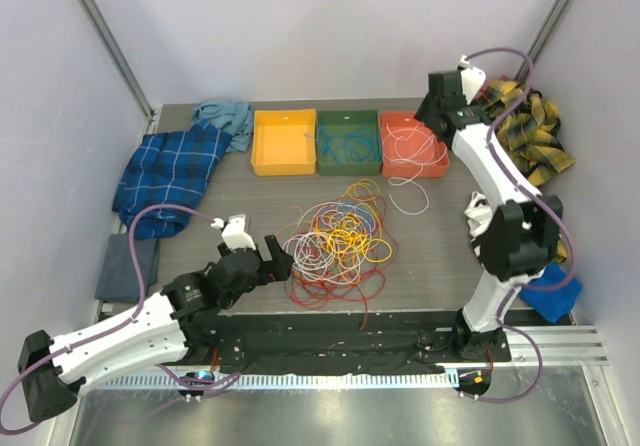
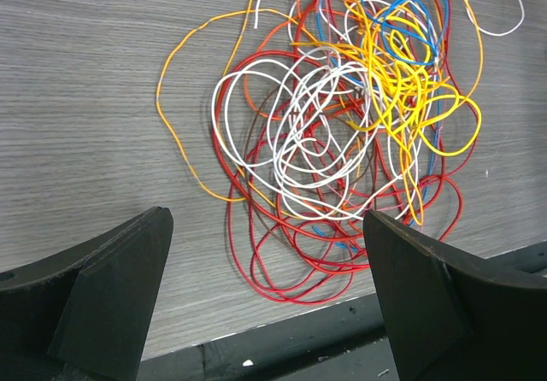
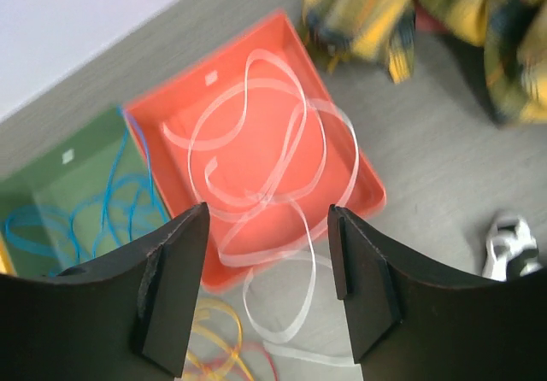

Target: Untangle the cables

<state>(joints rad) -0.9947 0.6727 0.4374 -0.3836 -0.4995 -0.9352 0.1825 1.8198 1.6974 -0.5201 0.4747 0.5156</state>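
My right gripper needs to go back and down next and close on the white cable's drooping part (image 1: 402, 181) (image 3: 302, 314). The white cable hangs over the red bin's front rim onto the table.
The cables (image 1: 335, 238) lie in a tangle of red, orange, yellow, white and blue loops near the table's front edge. My left gripper (image 1: 280, 260) is low at the tangle's left side and open. In the left wrist view the cables (image 2: 342, 116) lie just ahead of the left gripper (image 2: 267, 219), with nothing between its fingers. My right gripper (image 1: 428, 118) hangs above the red bin (image 1: 385, 164). In the right wrist view the right gripper (image 3: 267, 214) is open over a blurred white cable (image 3: 256, 142). That cable lies in the red bin (image 3: 171, 112) and droops over its front rim onto the table.
A yellow bin (image 1: 283, 142) and a green bin (image 1: 330, 164) holding blue cables (image 1: 350, 146) stand left of the red one. A blue plaid cloth (image 1: 170, 171), a teal cloth (image 1: 225, 116) and a grey cloth (image 1: 128, 266) lie at the left. A yellow plaid cloth (image 1: 525, 126) lies at the back right.
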